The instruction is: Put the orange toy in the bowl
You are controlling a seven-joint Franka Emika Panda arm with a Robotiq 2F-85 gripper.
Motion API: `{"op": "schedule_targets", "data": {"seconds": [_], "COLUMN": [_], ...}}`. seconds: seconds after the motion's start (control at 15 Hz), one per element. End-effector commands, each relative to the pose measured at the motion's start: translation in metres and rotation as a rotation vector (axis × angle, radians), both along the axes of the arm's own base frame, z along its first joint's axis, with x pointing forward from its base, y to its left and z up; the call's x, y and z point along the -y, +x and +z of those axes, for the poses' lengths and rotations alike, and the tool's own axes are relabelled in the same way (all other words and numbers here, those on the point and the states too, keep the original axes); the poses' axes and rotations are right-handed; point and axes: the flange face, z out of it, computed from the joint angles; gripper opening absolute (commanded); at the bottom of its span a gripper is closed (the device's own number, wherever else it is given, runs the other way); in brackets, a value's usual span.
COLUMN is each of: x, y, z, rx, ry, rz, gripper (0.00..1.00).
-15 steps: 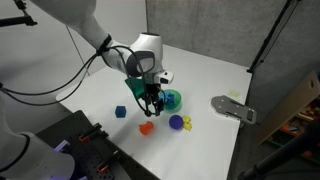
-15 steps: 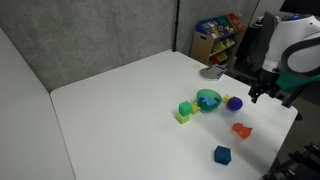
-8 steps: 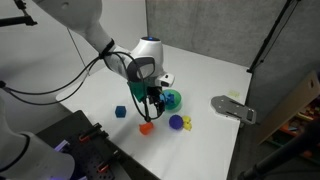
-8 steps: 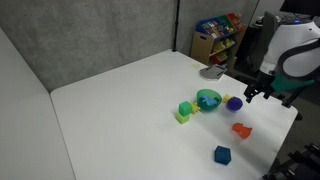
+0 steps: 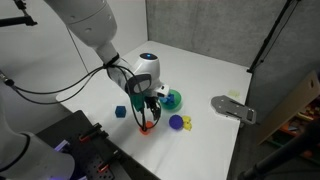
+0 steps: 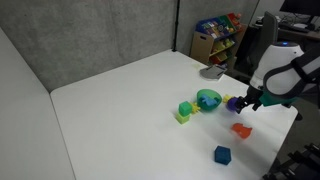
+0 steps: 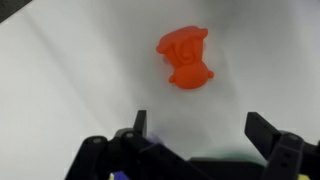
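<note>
The orange toy (image 5: pixel 147 126) is below my gripper, beyond the ends of its fingers. I will move my gripper away from the bowl (image 5: pixel 173 99) and down around the toy next.
The orange toy (image 7: pixel 186 56) is a small orange-red lumpy block lying on the white table. It also shows in both exterior views (image 5: pixel 146 128) (image 6: pixel 241 130). My gripper (image 7: pixel 195 130) is open and empty, hanging just above the toy, with the toy a little beyond the fingertips in the wrist view. In the exterior views the gripper (image 5: pixel 148 117) (image 6: pixel 246 103) is low over the toy. The teal-green bowl (image 5: pixel 173 99) (image 6: pixel 208 99) with a blue inside stands close by on the table.
A purple ball (image 5: pixel 176 122) (image 6: pixel 233 102), a dark blue cube (image 5: pixel 120 112) (image 6: pixel 221 154), a yellow-green block (image 6: pixel 184 110) and a grey flat object (image 5: pixel 232 107) (image 6: pixel 211 71) lie on the table. A shelf of toys (image 6: pixel 218 38) stands behind. The table edge is near the toy.
My gripper has moved down and toward the orange toy, from beside the bowl to just above the toy. The objects on the table have not moved.
</note>
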Motion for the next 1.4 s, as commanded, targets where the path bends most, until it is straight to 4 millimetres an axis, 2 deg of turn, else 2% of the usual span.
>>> {"op": "schedule_targets", "data": {"seconds": [0.0, 0.47, 0.73, 0.8, 0.87, 1.13, 1.2, 1.33], "x": [-0.012, -0.021, -0.024, -0.024, -0.023, -0.015, -0.013, -0.009], "y": [-0.007, -0.027, -0.037, -0.038, -0.037, -0.029, -0.026, -0.017], "z": [-0.029, -0.09, -0.111, -0.113, -0.113, -0.098, -0.092, -0.075], "rx": [-0.014, -0.057, -0.078, -0.079, -0.076, -0.059, -0.053, -0.037], "ry": [0.017, -0.061, -0.087, -0.093, -0.102, -0.126, -0.128, -0.126], "rz": [0.054, 0.114, 0.138, 0.141, 0.142, 0.131, 0.125, 0.114], "gripper": [1.0, 1.0, 1.0, 0.75, 0.75, 0.4, 0.34, 0.31]}}
